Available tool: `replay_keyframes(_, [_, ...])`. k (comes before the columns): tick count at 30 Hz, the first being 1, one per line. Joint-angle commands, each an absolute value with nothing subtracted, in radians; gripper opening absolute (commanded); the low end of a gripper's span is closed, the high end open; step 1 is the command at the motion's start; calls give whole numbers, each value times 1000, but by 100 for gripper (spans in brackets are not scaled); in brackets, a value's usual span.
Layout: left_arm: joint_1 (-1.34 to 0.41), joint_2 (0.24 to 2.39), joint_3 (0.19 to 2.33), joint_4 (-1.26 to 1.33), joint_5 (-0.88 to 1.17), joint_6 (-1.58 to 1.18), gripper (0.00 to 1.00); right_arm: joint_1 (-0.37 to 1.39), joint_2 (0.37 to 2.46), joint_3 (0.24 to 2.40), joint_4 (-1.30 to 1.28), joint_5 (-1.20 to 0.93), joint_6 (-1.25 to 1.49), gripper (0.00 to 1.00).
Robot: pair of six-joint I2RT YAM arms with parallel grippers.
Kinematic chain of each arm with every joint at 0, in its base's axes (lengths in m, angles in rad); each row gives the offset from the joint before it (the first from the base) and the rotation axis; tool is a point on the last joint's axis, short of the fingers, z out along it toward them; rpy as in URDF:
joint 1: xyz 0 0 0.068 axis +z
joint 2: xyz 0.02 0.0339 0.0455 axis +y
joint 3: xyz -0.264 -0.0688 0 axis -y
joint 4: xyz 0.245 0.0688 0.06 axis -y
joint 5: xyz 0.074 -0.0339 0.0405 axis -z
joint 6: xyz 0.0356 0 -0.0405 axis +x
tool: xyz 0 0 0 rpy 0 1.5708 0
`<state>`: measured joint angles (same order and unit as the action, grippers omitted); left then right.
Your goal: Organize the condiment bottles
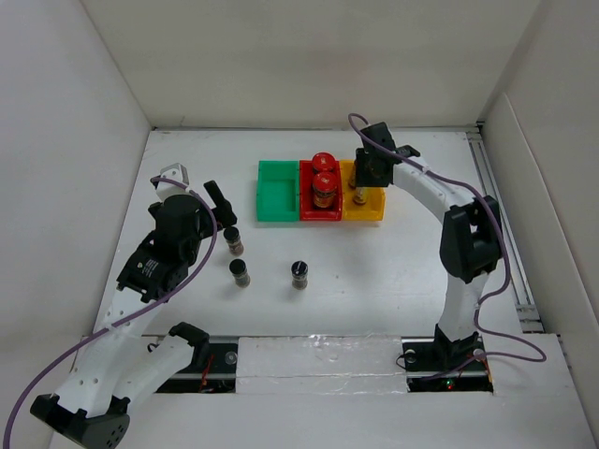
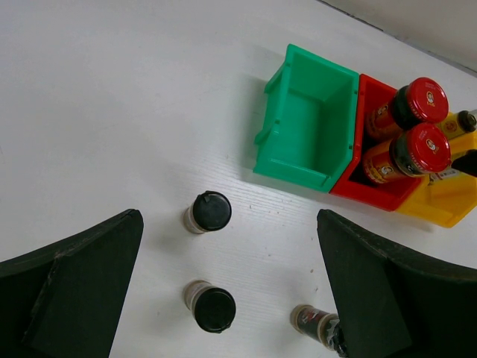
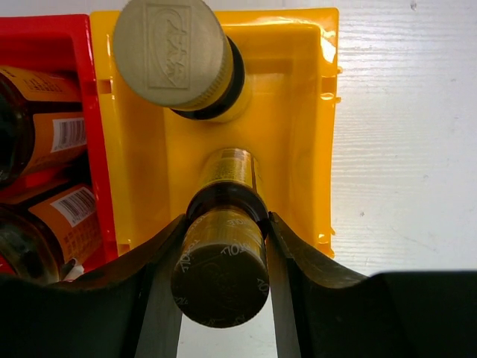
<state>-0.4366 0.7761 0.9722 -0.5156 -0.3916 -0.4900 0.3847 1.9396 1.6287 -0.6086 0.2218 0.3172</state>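
Observation:
My left gripper moves down and toward the right in the top view next, over the short bottle nearest the green bin, since that bin stands empty.
My right gripper (image 3: 223,224) is shut on the neck of a slim yellow-labelled bottle (image 3: 227,175), which stands inside the yellow bin (image 3: 298,112). A second slim bottle (image 3: 175,52) stands behind it in the same bin. Two red-capped jars (image 1: 325,187) fill the red bin (image 1: 318,215). Three short black-capped bottles (image 1: 233,240) (image 1: 241,272) (image 1: 299,274) stand on the table. My left gripper (image 2: 229,250) hangs open above them, holding nothing; in the left wrist view two of them (image 2: 209,212) (image 2: 211,307) lie between its fingers and the third (image 2: 317,324) is by the right finger.
A green bin (image 1: 274,192) with nothing in it sits left of the red one. White walls close in the table on the left, back and right. A rail runs along the right edge (image 1: 510,234).

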Motion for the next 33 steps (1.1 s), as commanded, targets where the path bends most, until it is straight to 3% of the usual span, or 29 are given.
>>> replay_keyframes(1, [-433,772,963,-486,-383,-477,99,385,1925,1669,-512,204,314,27])
replay_keyframes(2, [-433,778,965,-486,-382,-477,99,385,1924,1669,-511,204,313,48])
replay_keyframes(3, [-433,778,965,-486,-382,-477,99,385,1924,1669,-511,204,313,48])
replay_keyframes(5, [-433,785,965,-488,-383,-476,99,385,1908,1660,-512,207,311,58])
replay_keyframes(6, [-433,790,965,-486,-383,-476,99,385,1901,1655,-505,215,311,69])
replay_keyframes(7, [-433,792,966,-488,-383,-476,99,385,1890,1651,-502,221,311,73])
replay_keyframes(17, [-433,839,971,-499,-413,-486,99,411,1685,1545,-525,253,328,78])
replay_keyframes(19, [-433,880,977,-515,-443,-505,99,442,1600,1475,-485,256,333,82])
replay_keyframes(29, [-433,1136,1058,-642,-544,-589,99,702,1479,1395,-568,376,333,83])
replay_keyframes(33, [-364,1196,1042,-583,-380,-537,99,748,1466,1361,-549,370,327,82])
